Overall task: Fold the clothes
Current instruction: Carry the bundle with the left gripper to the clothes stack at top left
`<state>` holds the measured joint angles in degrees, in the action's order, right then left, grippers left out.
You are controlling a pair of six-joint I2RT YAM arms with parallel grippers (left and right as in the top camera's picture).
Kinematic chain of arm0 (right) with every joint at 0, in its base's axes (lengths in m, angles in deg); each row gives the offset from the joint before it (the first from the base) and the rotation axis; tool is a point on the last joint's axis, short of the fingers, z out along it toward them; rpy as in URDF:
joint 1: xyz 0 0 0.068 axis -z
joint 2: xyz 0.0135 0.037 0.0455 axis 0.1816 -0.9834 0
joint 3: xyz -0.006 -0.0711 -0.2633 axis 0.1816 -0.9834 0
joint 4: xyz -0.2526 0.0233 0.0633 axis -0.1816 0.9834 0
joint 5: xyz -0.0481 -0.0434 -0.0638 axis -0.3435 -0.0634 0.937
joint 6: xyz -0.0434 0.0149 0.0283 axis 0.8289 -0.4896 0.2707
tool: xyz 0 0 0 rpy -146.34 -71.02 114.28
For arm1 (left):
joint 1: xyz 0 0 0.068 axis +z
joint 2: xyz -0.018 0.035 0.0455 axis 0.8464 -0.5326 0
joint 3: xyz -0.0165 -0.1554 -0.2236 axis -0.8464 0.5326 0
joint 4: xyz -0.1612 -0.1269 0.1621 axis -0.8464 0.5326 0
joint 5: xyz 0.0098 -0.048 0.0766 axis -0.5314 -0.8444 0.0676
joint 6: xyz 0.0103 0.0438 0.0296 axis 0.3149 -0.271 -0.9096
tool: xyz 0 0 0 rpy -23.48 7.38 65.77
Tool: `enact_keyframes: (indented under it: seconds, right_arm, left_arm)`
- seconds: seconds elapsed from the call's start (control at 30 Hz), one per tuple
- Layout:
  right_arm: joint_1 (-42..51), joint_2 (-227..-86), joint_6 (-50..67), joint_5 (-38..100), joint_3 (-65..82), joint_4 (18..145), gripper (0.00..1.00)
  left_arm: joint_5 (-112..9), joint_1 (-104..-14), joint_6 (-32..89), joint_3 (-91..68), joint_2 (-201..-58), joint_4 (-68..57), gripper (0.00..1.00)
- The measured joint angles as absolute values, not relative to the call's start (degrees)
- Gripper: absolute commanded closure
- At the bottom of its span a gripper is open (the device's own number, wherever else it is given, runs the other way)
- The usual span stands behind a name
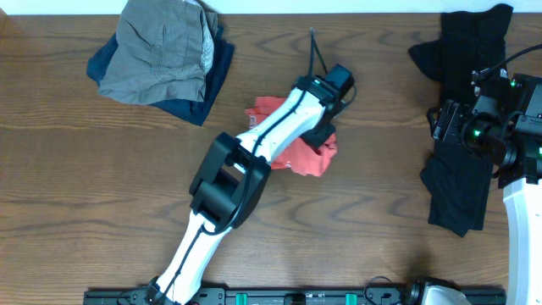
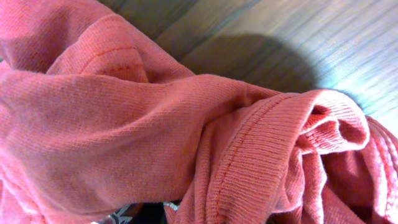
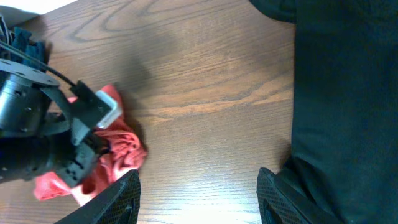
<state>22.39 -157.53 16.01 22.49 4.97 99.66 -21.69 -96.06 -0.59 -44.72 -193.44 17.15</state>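
I will lift my left gripper and swing it outward to let go of the coral-red T-shirt (image 1: 312, 158) over the grey-khaki piece (image 1: 165, 52), because clothes are already piled there.
The coral-red T-shirt (image 1: 312, 158) lies crumpled in the middle of the table. My left gripper (image 1: 320, 131) is down in it. In the left wrist view the coral fabric (image 2: 124, 124) fills the frame and hides the fingers; it bunches up at the jaws as if pinched. The right wrist view shows the shirt (image 3: 121, 152) under the left gripper. My right gripper (image 3: 199, 199) is open and empty over bare wood, its right finger at the edge of the black shirt (image 3: 348, 93). The black shirt (image 1: 461, 186) lies stretched out at the right, with the right gripper (image 1: 442, 127) at its left edge.
A pile with a grey-khaki piece (image 1: 157, 51) on top of a navy piece (image 1: 216, 72) sits at the back left. The left arm (image 1: 229, 182) runs from the front edge up to the middle of the wooden table (image 1: 102, 186).
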Motion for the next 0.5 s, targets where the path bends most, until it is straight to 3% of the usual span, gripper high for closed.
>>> enact_keyframes:
  seconds: [0.5]
  right_arm:
    - [22.4,-157.5,16.0,22.5,5.0,99.6,0.42]
  left_arm:
    - [-16.5,-85.9,-3.7,-44.1,-183.0,20.4,0.94]
